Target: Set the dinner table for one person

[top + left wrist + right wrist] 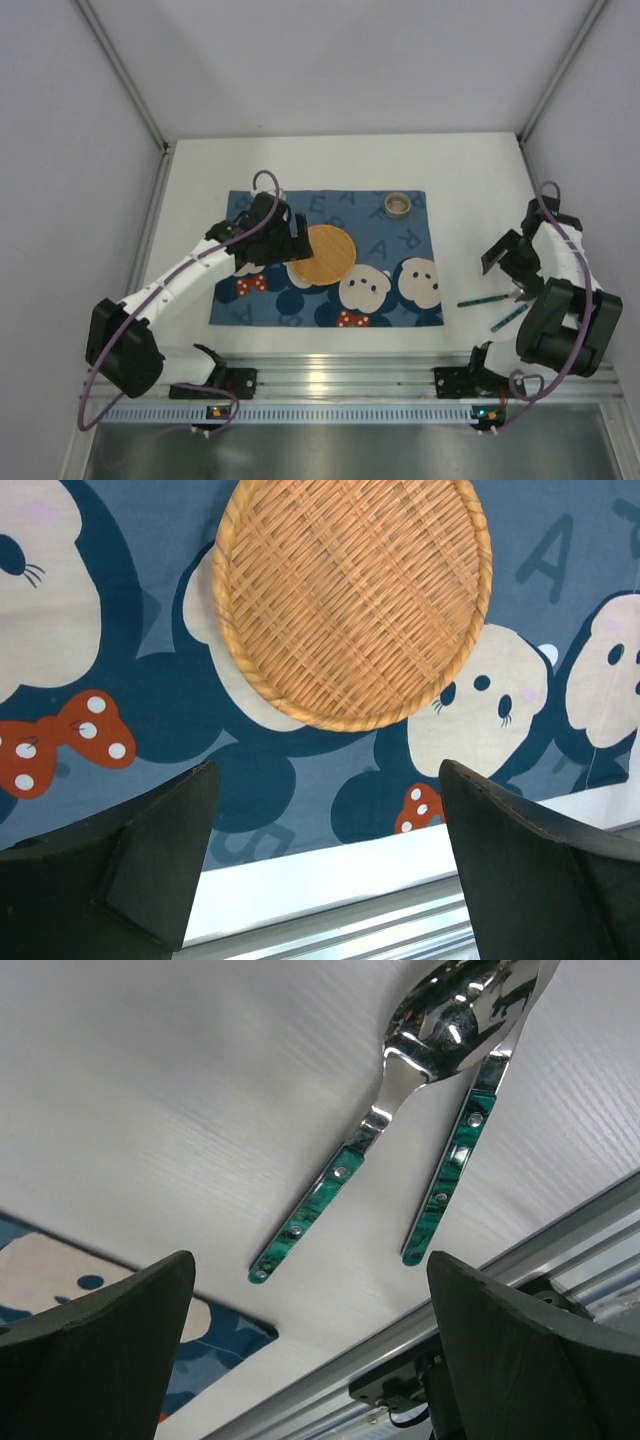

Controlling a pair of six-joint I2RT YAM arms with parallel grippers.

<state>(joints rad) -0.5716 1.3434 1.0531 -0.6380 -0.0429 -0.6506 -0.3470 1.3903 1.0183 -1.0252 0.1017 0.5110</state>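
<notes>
I will next lower my right gripper to the end of the spoon's green handle by the metal neck, as the handle is clear of the second utensil (450, 1180).
The dinner table (330, 165) is a white tabletop with a blue bear-print placemat (250, 300) on it. A round woven plate (322, 255) lies on the mat, and a small glass cup (398, 205) stands at its far right corner. My left gripper (285, 243) hangs open over the plate's left edge. In the left wrist view the plate (350, 590) lies beyond the empty gripper (325, 820). A green-handled spoon (310, 1210) and a second green-handled utensil (450, 1180) lie side by side on bare table right of the mat. Above them my right gripper (310, 1310) is open and empty.
A ribbed aluminium rail (330, 375) runs along the near table edge, by both arm bases. White walls and frame posts close in the left, right and back. In the right wrist view the mat's corner (215, 1345) lies just in front of the spoon handle's end.
</notes>
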